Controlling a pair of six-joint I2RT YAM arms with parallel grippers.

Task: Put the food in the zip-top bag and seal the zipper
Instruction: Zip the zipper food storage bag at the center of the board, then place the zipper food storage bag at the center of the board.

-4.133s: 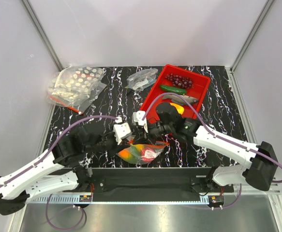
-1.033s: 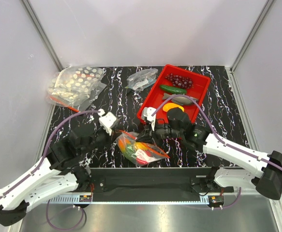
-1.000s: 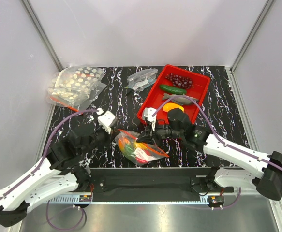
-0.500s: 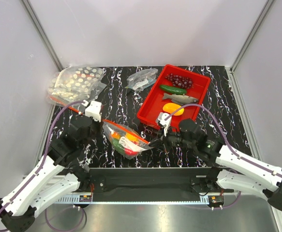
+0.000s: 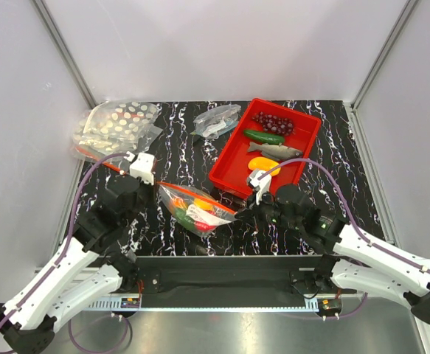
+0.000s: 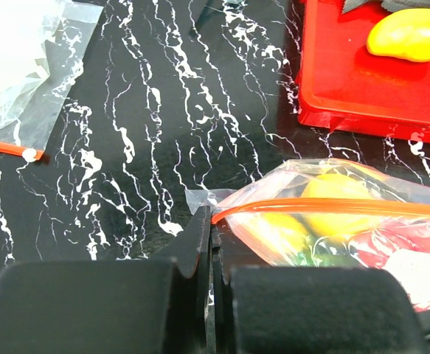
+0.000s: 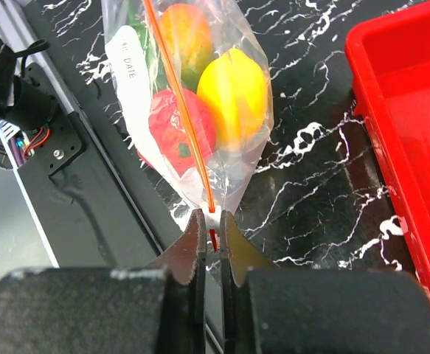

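My right gripper carries the zipper's end outward toward the tray's near rim (image 5: pixel 234 192) (image 7: pixel 389 166) next and releases it, since the food is already inside the bag.
The zip-top bag (image 5: pixel 197 209) hangs stretched between my two grippers near the table's front edge. Its orange zipper (image 5: pixel 200 200) runs taut from one gripper to the other. Inside are a yellow lemon (image 7: pixel 231 92), an orange mango (image 7: pixel 187 37), a red piece (image 7: pixel 172 129) and a green piece. My left gripper (image 5: pixel 158 192) is shut on the zipper's left end (image 6: pixel 213 219). My right gripper (image 5: pixel 237 214) is shut on the zipper's right end (image 7: pixel 213 221), on a small white piece. Purple grapes (image 5: pixel 272 122), a cucumber (image 5: pixel 264 136), a grey fish (image 5: pixel 275 150) and a yellow-orange fruit (image 5: pixel 263 164) lie in the red tray (image 5: pixel 226 158).
Clear bags with white spots (image 5: pixel 117 129) lie at the back left, with an orange strip (image 6: pixel 8 148) at their edge. A smaller greyish bag (image 5: pixel 216 120) lies to the left of the tray. The tray's rim (image 6: pixel 362 112) is close behind the bag. The black front rail (image 5: pixel 229 270) runs just below it.
Both grippers have drawn apart along the bag's mouth, the right one sliding right. The bag has shifted left and now hangs taut. In the last half second it moved only slightly.
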